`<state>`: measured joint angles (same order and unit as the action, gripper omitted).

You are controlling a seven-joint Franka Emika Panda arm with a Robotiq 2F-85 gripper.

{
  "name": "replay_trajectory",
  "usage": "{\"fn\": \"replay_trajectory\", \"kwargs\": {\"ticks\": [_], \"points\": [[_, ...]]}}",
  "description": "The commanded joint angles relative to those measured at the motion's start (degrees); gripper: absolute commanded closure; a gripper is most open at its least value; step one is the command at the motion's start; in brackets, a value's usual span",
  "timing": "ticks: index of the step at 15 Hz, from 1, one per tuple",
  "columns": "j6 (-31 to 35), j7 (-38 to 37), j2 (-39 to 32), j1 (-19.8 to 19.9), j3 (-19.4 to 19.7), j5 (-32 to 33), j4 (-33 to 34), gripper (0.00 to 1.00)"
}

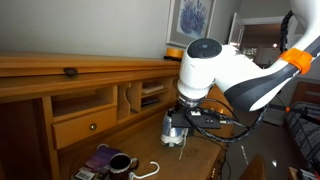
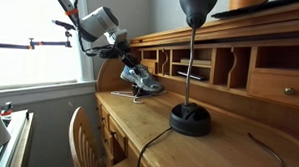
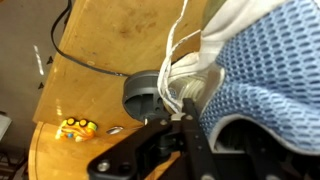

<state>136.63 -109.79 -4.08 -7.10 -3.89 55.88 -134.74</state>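
Observation:
My gripper will go down and move the sneaker toward the desk's front edge (image 1: 188,158) (image 3: 86,98) beside the lamp's round base before it opens.
My gripper (image 3: 165,135) is shut on a blue knit sneaker (image 3: 260,70) with a white tongue and white laces, which fills the right of the wrist view. In both exterior views the gripper (image 1: 178,120) (image 2: 131,67) points down over the wooden desk (image 2: 177,150) with the sneaker (image 1: 175,134) (image 2: 145,85) under it, at or just above the desk top. I cannot tell whether the sneaker touches the desk. The far finger is hidden by the sneaker.
A black desk lamp (image 2: 191,117) stands on the desk; its round base (image 3: 147,90) lies close beside the sneaker, with a black cable running off. A yellow toy (image 3: 78,128), a dark mug (image 1: 120,163), desk cubbies (image 1: 140,95) and a chair (image 2: 84,131) are nearby.

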Motion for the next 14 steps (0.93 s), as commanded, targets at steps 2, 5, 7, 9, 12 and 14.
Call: {"fn": "replay_trajectory", "kwargs": {"ticks": [2, 5, 7, 9, 12, 14], "points": [[3.5, -6.52, -0.03, 2.63, 2.23, 3.45, -3.2, 0.97], [3.31, -10.66, -1.35, 3.16, 2.93, 6.14, -4.04, 0.97], [2.88, -13.12, -2.64, 3.16, 3.09, 7.75, -4.34, 0.97], [2.66, -14.86, -4.01, 3.07, 3.11, 8.74, -4.59, 0.97], [2.35, -17.05, -6.6, 2.92, 3.25, 10.45, -4.43, 0.97], [2.44, -18.41, -8.21, 2.99, 3.56, 12.11, -4.37, 0.97]]}}
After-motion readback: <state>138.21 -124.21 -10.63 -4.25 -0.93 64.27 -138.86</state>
